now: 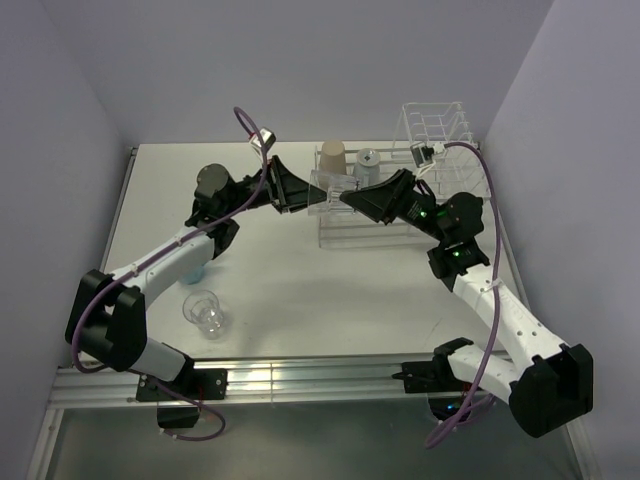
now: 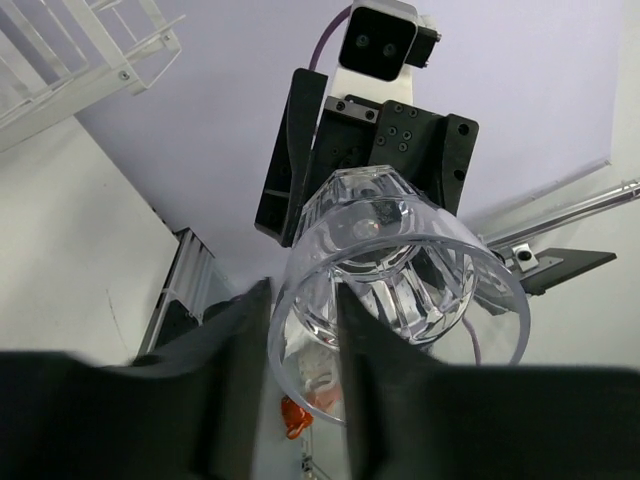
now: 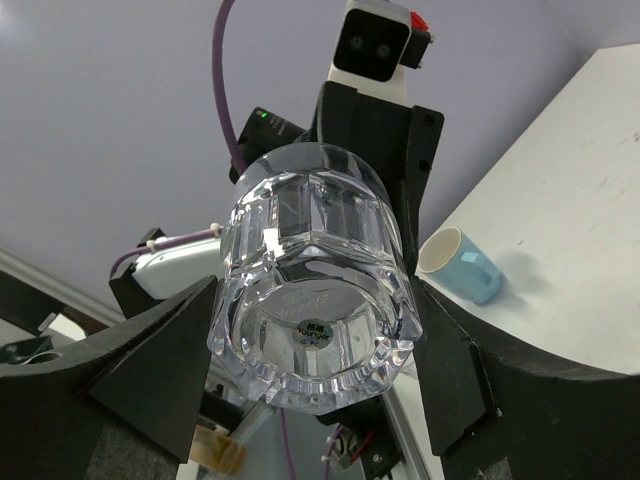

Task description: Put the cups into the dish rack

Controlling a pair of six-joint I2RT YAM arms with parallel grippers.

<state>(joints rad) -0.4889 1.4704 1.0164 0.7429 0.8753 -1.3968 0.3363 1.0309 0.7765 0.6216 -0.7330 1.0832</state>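
Observation:
The right gripper tips downward next, lowers the tumbler opening-down onto the rack (image 1: 436, 128) and lets go, as the rack stands empty on the tan cup's near side.
A clear tumbler (image 1: 328, 190) hangs on its side in the air between my two grippers, just left of the white dish rack (image 1: 436, 128). My left gripper (image 1: 296, 190) is opening at its rim, one finger inside and one outside (image 2: 305, 340). My right gripper (image 1: 362, 198) has a finger against each side of the tumbler's thick base (image 3: 315, 300). The tumbler (image 2: 400, 250) shows mouth-first in the left wrist view and base-first (image 3: 310, 330) in the right. A tan cup (image 1: 332, 155) and a small grey cup (image 1: 368, 160) stand in the rack. A second clear tumbler (image 1: 205, 312) stands near front left. The light blue mug (image 3: 462, 265) lies under my left arm (image 1: 192, 272).
The rack's tall plate dividers rise at the back right, close to the right wall. The rack's corner (image 2: 90, 60) shows at the top left of the left wrist view. A metal rail (image 1: 300, 378) runs along the table's near edge.

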